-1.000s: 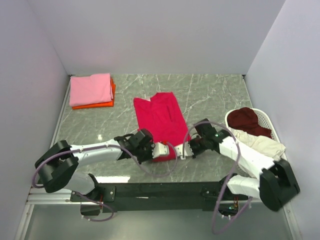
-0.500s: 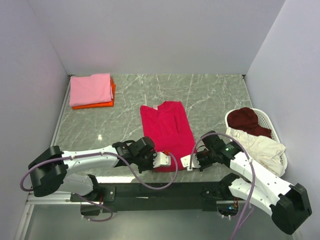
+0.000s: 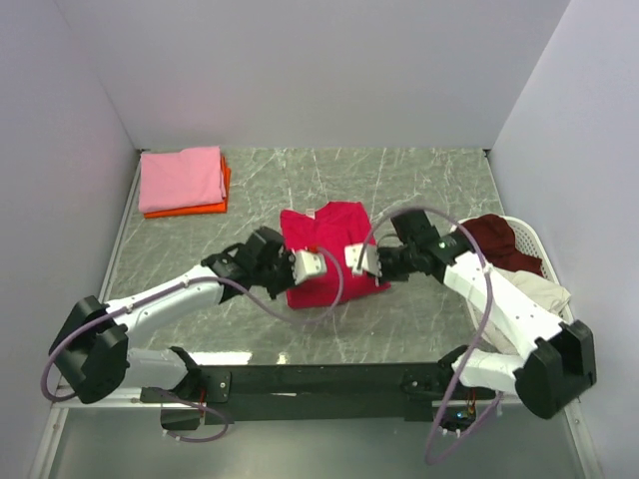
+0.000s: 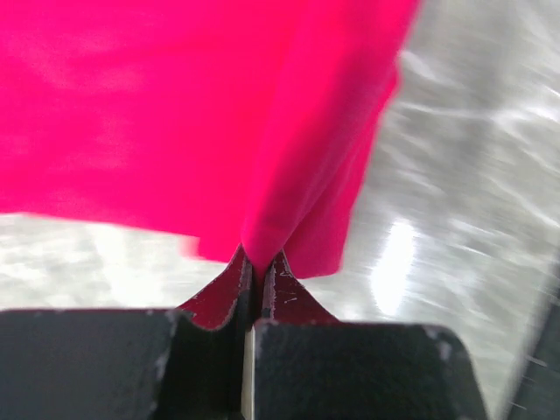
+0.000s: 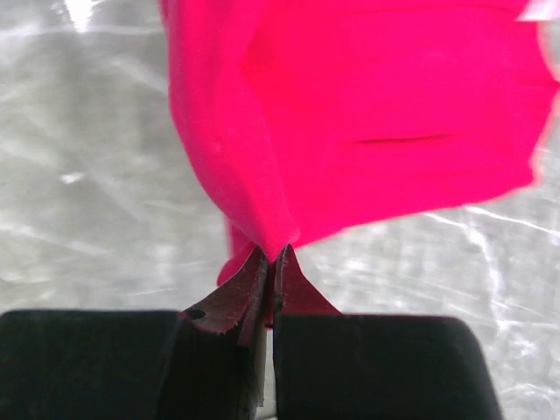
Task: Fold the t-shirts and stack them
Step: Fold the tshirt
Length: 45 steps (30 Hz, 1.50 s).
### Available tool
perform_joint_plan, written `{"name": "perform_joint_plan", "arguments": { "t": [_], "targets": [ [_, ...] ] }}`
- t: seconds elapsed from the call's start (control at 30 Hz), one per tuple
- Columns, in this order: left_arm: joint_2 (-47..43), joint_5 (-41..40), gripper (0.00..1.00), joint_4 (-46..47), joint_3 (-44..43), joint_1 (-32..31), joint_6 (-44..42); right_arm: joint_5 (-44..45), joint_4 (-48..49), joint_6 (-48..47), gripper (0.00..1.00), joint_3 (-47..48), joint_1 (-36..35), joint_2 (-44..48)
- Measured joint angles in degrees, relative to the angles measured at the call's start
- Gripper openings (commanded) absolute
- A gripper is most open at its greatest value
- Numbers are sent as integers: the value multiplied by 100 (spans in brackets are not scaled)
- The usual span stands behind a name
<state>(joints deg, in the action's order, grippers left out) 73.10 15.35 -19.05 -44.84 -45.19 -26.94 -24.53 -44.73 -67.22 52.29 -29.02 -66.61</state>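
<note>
The hem in the robot's left gripper should next go outward and down to be released at the shirt's far corner [image 3: 290, 217], because that far part of the shirt still lies uncovered.
The crimson red t-shirt [image 3: 329, 239] lies mid-table, its near part lifted and doubled over toward the back. My left gripper [image 3: 312, 257] is shut on the shirt's near left hem, seen pinched in the left wrist view [image 4: 259, 259]. My right gripper [image 3: 356, 253] is shut on the near right hem, seen pinched in the right wrist view [image 5: 273, 254]. A folded pink t-shirt [image 3: 180, 177] lies on a folded orange t-shirt [image 3: 226, 185] at the back left. A maroon t-shirt [image 3: 494, 239] and a cream t-shirt [image 3: 519, 284] sit in the basket.
The white oval plastic basket [image 3: 529, 235] stands at the right edge of the grey marble table [image 3: 419, 190]. Purple-white walls close in the back and both sides. A black rail runs along the near edge.
Both grippers moved from the near edge toward the back, carrying the red shirt's hem up and over its upper half. The shirt now looks shorter.
</note>
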Motion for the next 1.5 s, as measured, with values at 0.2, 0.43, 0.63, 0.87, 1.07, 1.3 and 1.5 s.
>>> {"name": "perform_joint_plan", "arguments": {
  "t": [0.2,0.43,0.63,0.87,1.07,1.3,1.5],
  "targets": [
    [817,138,0,264,-1036,977,-393,129,247,219,0,1394,455,-1447],
    [2385,219,0,476,-2186,1755,-505,387,632,616,0,2673,750,-3012],
    [2863,321,0,625,-2605,2149,-479,621,1019,1014,0,3412,789,-3888],
    [3506,317,0,726,-3171,2326,-319,881,1349,1379,1,3908,791,-4564],
    [3901,120,88,675,-3519,2369,96,1228,1762,1823,56,4072,789,-4994],
    [4022,-466,99,544,-4312,2623,2072,1860,2968,3292,76,4059,815,-5007],
    [3322,387,99,501,-4138,3469,3786,262,2347,4328,66,4035,1364,-4363]
  ]
}}
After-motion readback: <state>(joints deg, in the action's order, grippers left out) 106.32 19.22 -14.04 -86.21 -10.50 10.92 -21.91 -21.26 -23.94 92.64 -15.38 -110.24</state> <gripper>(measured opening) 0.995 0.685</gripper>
